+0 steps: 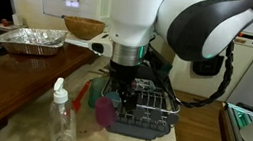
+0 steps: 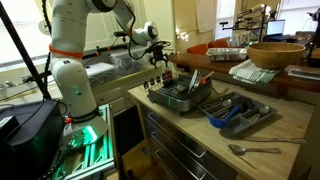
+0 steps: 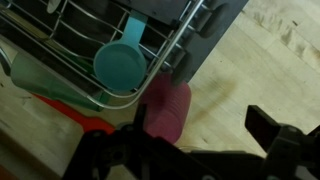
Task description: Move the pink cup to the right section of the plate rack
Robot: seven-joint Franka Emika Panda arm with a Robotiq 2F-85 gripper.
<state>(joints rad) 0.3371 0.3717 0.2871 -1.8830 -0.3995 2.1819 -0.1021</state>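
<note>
My gripper shifts left in the wrist view next and comes down around the pink cup [image 1: 107, 112] [image 3: 168, 110], because the cup lies nearer one fingertip than the other.
The pink cup [image 3: 168, 110] rests on the wooden counter just outside the plate rack [image 3: 75, 45], against its rim. In an exterior view the cup [image 1: 107, 112] sits at the near side of the dark rack [image 1: 155, 113]. My gripper [image 3: 200, 125] is open, directly above the cup, which lies between the fingers close to one of them. Nothing is held. The gripper [image 1: 119, 85] hangs low over the rack's edge, and it also shows in the other exterior view [image 2: 160, 62] above the rack [image 2: 182, 98].
A light-blue cup [image 3: 120, 65] lies inside the rack. A red-orange utensil [image 3: 85, 122] and a green item [image 3: 35, 75] lie beside it. A clear bottle [image 1: 58, 121] stands in front, with a foil tray [image 1: 30, 38] and a bowl [image 1: 82, 27] behind. A grey utensil tray [image 2: 240, 112] is nearby.
</note>
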